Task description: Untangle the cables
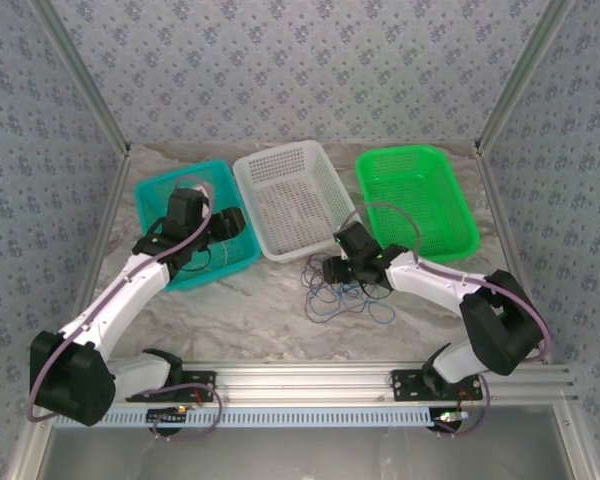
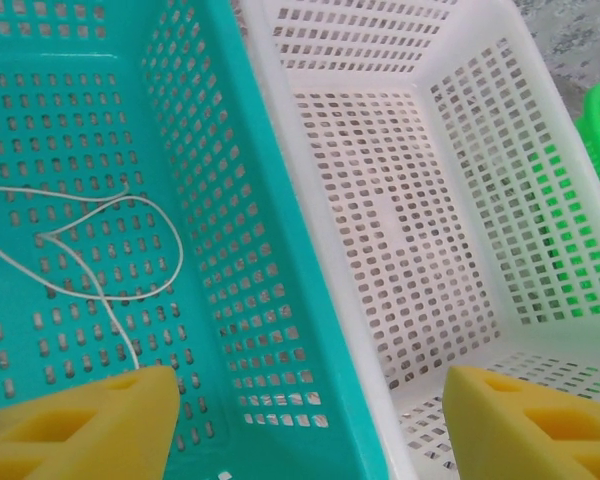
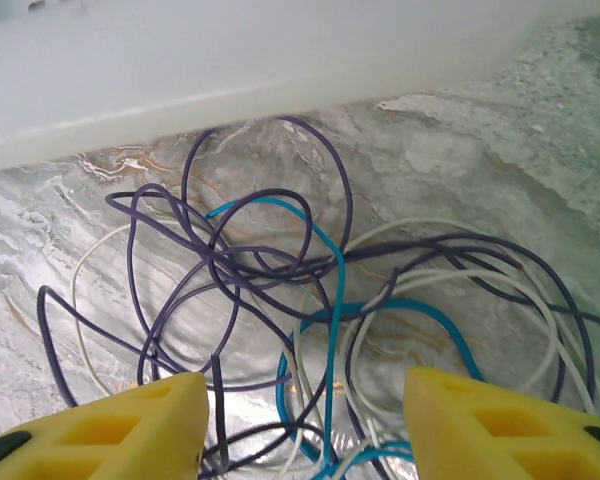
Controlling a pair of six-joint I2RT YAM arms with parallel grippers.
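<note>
My left gripper is to leave the teal basket and move across toward my right gripper above the tangle (image 1: 325, 285), because purple cables loop through the tangle.
A tangle of cables (image 1: 345, 295) lies on the marble table in front of the white basket (image 1: 285, 195). In the right wrist view, dark purple cables (image 3: 220, 265), a blue cable (image 3: 335, 330) and pale whitish cables (image 3: 77, 290) loop over one another. My right gripper (image 1: 330, 268) hovers low over the tangle. Its jaws (image 3: 305, 430) stand open, with blue, white and purple strands lying between the yellow fingers (image 3: 110, 430). My left gripper (image 1: 220, 225) is open over the teal basket (image 2: 280, 300), nothing between its pads (image 2: 90, 425). One pale cable (image 2: 182, 258) lies looped on that basket's floor.
Three baskets stand in a row at the back: teal (image 1: 160, 195), white, green (image 1: 415, 200). The left gripper straddles the rim between teal and white (image 2: 330, 260). The white basket's wall (image 3: 230, 60) is close ahead of the right gripper. Patterned walls enclose the table.
</note>
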